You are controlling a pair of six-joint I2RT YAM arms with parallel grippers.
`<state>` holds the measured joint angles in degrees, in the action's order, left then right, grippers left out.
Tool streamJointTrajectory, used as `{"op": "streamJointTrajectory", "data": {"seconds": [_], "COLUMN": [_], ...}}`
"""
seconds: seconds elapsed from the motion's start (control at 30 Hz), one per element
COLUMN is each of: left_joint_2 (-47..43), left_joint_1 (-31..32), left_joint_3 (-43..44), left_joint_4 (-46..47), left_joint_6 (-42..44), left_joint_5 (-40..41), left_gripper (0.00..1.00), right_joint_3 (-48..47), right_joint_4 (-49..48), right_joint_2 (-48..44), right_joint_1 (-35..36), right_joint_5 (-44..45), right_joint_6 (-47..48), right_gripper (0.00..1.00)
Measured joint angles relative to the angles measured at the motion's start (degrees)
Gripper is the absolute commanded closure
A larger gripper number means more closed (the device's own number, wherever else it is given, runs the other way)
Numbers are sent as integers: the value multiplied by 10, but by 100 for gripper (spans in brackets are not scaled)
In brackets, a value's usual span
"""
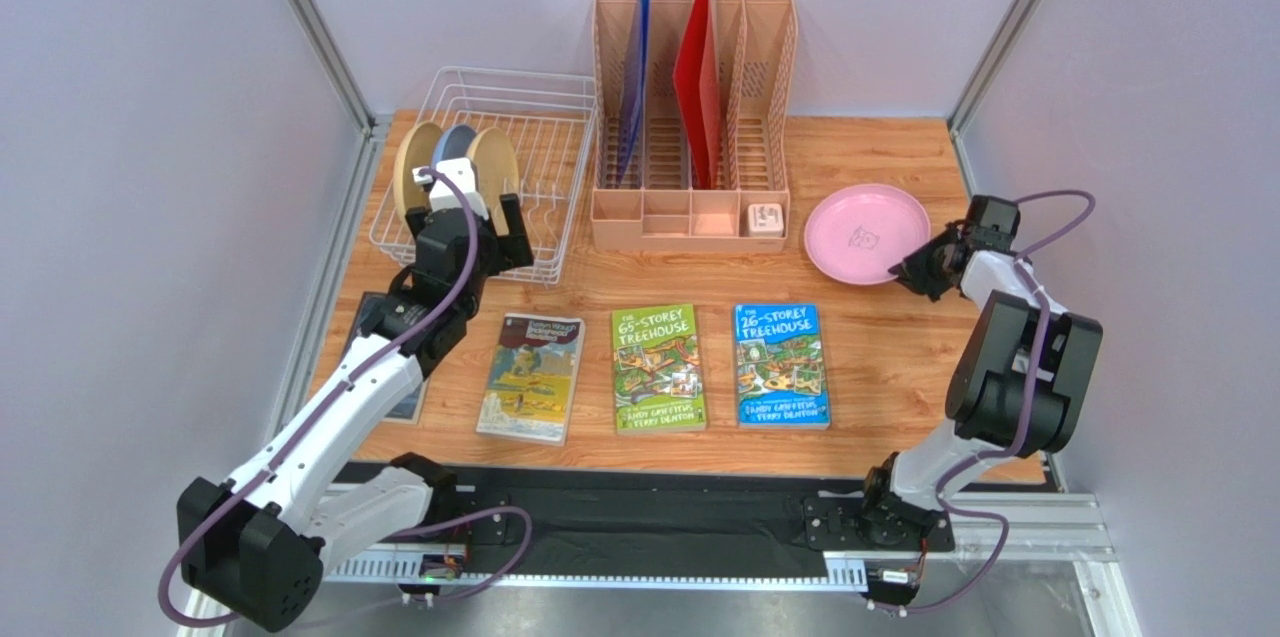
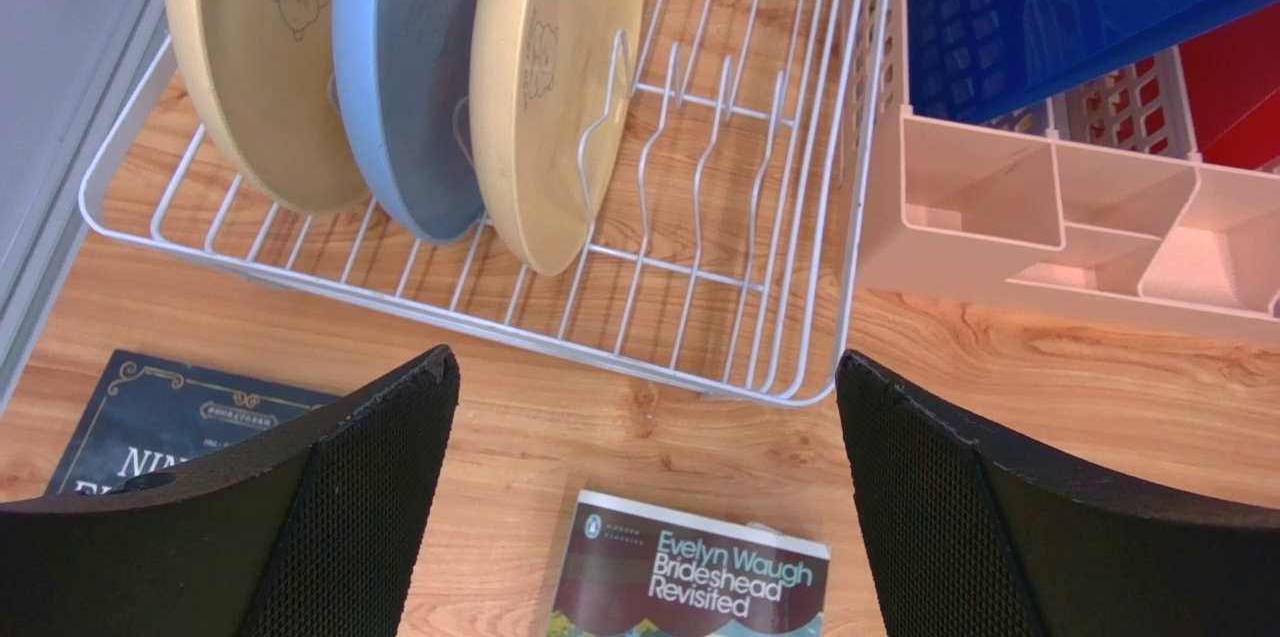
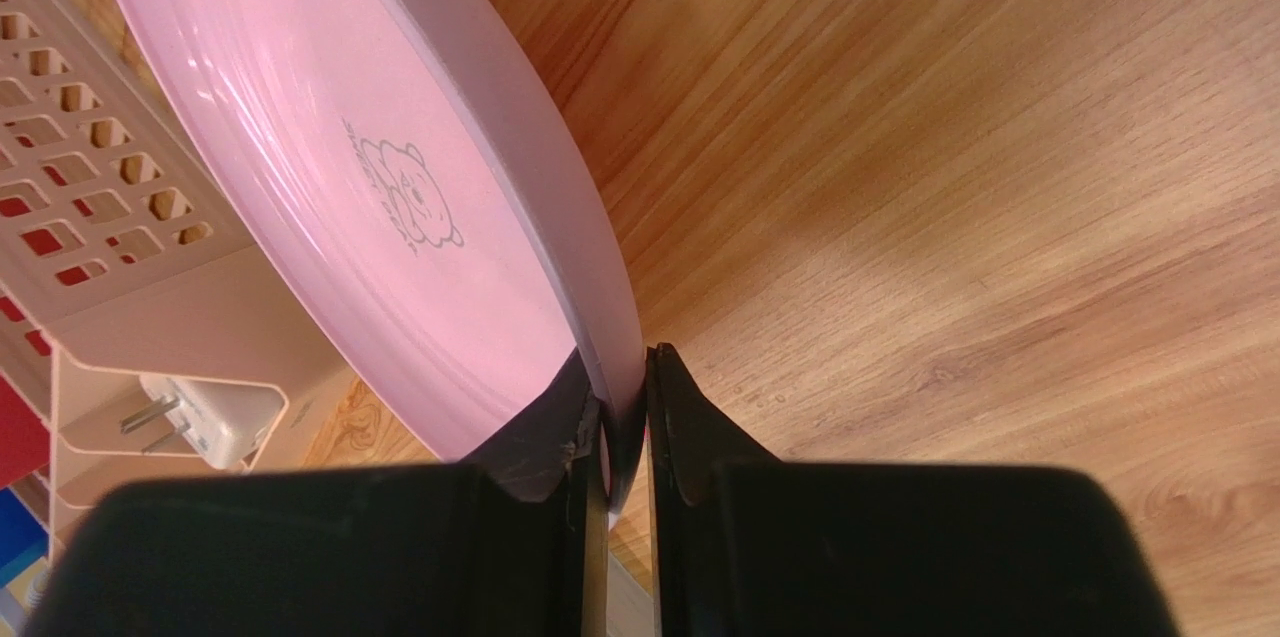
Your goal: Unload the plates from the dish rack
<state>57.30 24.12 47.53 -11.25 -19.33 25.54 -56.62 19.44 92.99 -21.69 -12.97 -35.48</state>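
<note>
My left gripper lowers outward onto the near rim of the tan plate (image 1: 490, 192) (image 2: 507, 187) beside the rack's empty slots next, since that open side leaves a finger room.
The white wire dish rack (image 1: 549, 142) stands at the back left. Three plates stand upright in its left end: a tan plate (image 1: 416, 169), a light blue plate (image 1: 451, 147) and a second tan plate (image 1: 495, 165). In the left wrist view they show as tan (image 2: 248, 52), blue (image 2: 398, 82) and tan (image 2: 549, 82) in the rack (image 2: 601, 348). My left gripper (image 1: 466, 225) (image 2: 646, 427) is open and empty, just in front of the rack. The pink plate (image 1: 867, 234) (image 3: 376, 172) is low over the table at the right. My right gripper (image 1: 920, 273) (image 3: 616, 397) is shut on its near rim.
A peach slotted organizer (image 1: 691, 112) with upright blue and red sheets stands behind the middle, a small white cube (image 1: 766, 219) in its front tray. Three books (image 1: 531, 376) (image 1: 658, 367) (image 1: 780, 364) lie in a row near the front. A dark book (image 1: 394, 352) lies under my left arm.
</note>
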Motion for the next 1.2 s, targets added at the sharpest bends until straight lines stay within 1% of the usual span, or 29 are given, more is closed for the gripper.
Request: {"op": "streamJointTrajectory", "data": {"seconds": [0.1,0.23,0.3,0.33,0.4,0.6,0.7,0.83,1.0,1.07,1.2], "left_joint_2": [14,31,39,45,55,83,96,121,165,184,225], "left_joint_1": [-6,-11,-14,-18,-25,-44,-52,-65,-70,-70,-70], "left_joint_3": [0,0,0,0,0,0,0,11,27,33,58], "left_joint_4": [2,7,16,20,24,33,38,43,84,97,114], "left_joint_6": [0,4,8,10,13,13,13,18,35,42,53], "left_joint_5": [-5,-10,-11,-13,-15,-25,-26,-20,4,9,23], "left_gripper": [0,0,0,0,0,0,1,5,16,22,28], "right_joint_3": [-2,-7,-8,-9,-11,-20,-24,-24,-24,-24,-24], "right_joint_4": [-2,-5,-7,-8,-7,12,27,48,53,54,64], "right_joint_2": [16,27,27,27,27,10,-19,-82,-171,-193,-213], "right_joint_1": [-1,-2,-2,-2,-2,7,18,42,84,99,116], "right_joint_5": [-1,1,5,9,16,57,90,127,145,147,146], "right_joint_6": [-2,-7,-8,-6,-5,4,13,23,30,32,35], "right_gripper": [78,55,52,49,47,46,46,45,45,45,45]}}
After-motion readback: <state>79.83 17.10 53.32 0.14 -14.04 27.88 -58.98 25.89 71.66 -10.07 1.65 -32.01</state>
